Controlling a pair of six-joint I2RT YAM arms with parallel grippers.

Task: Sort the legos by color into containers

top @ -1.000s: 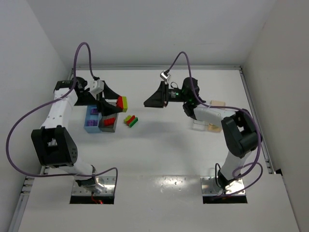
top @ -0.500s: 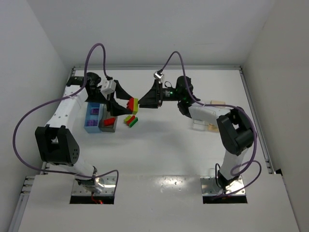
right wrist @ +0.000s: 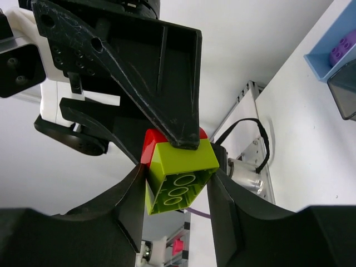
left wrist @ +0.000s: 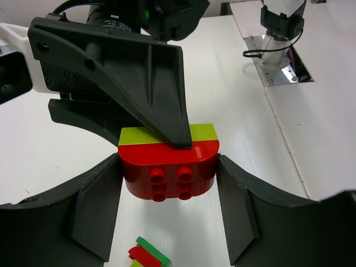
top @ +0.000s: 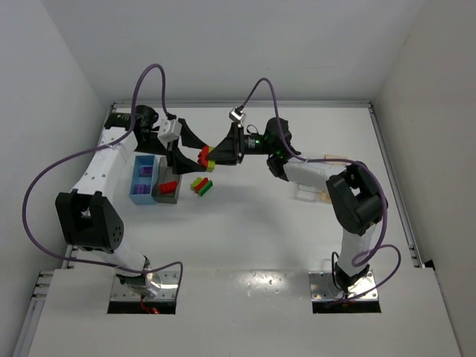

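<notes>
The left gripper shifts left in the top view next, turning downward, and descends to release over the dark grey container (top: 166,198), since a red lego lies there.
A red lego (top: 203,154) joined to a yellow-green lego (top: 210,159) hangs in the air between both arms, above the table's back left. My left gripper (top: 198,152) is shut on the rounded red lego (left wrist: 168,169), studs facing its camera. My right gripper (top: 218,156) is shut on the yellow-green lego (right wrist: 181,167), one finger pressing each side. A small stack of red, green and yellow-green legos (top: 201,184) lies on the table below. The light blue container (top: 140,195) holds purple legos (right wrist: 344,47). Beside it, the dark grey container (top: 166,198) holds a red lego (top: 169,186).
The clear container (top: 307,196) and the tan-orange container (top: 336,158) stand at the right, partly behind the right arm. Metal base plates (top: 145,291) sit at the near edge. White walls close in the table on three sides.
The left arm carried the joined legos to the right. The right arm reached left to meet it and closed its jaws on the yellow-green lego.
</notes>
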